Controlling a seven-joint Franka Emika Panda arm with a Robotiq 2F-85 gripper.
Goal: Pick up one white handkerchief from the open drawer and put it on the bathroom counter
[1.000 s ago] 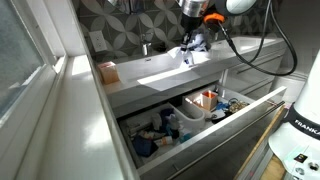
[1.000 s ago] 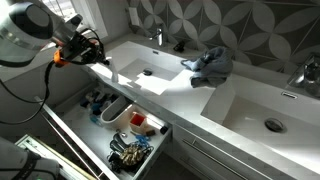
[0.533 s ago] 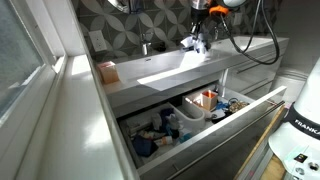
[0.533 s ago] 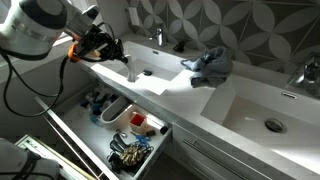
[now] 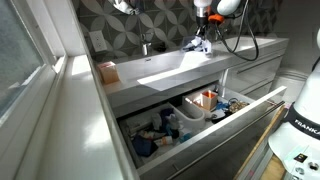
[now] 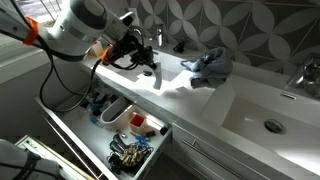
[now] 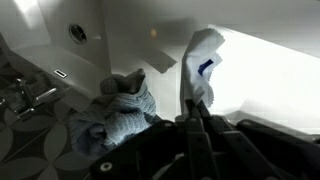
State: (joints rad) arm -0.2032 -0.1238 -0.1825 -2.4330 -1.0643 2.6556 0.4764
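Observation:
Bare counter shows in front of the crumpled blue-grey cloth. My gripper should next move toward the basin beside it, over that clear part [image 6: 183, 102] of the counter, and let go of the handkerchief [image 6: 157, 76].
My gripper [image 7: 192, 112] is shut on a white handkerchief [image 7: 204, 55] with a blue mark. The handkerchief hangs from the jaws just above the pale bathroom counter [image 6: 190, 97]. In both exterior views the gripper [image 5: 204, 30] [image 6: 149, 62] holds the handkerchief [image 5: 199, 44] [image 6: 157, 76] by the basin nearer the window. The wide grey drawer [image 5: 232, 124] [image 6: 62, 118] stands open below, cluttered with blue and white cloths and orange items.
A crumpled blue-grey cloth [image 6: 210, 66] [image 7: 118, 118] lies on the counter close beside the handkerchief. Basins [image 6: 262, 110] [image 7: 77, 33] and chrome faucets [image 5: 146, 46] [image 6: 158, 37] line the counter. A white window sill [image 5: 85, 110] runs beside the drawer.
My gripper has carried the handkerchief along the counter, away from the drawer end and nearer the blue-grey cloth.

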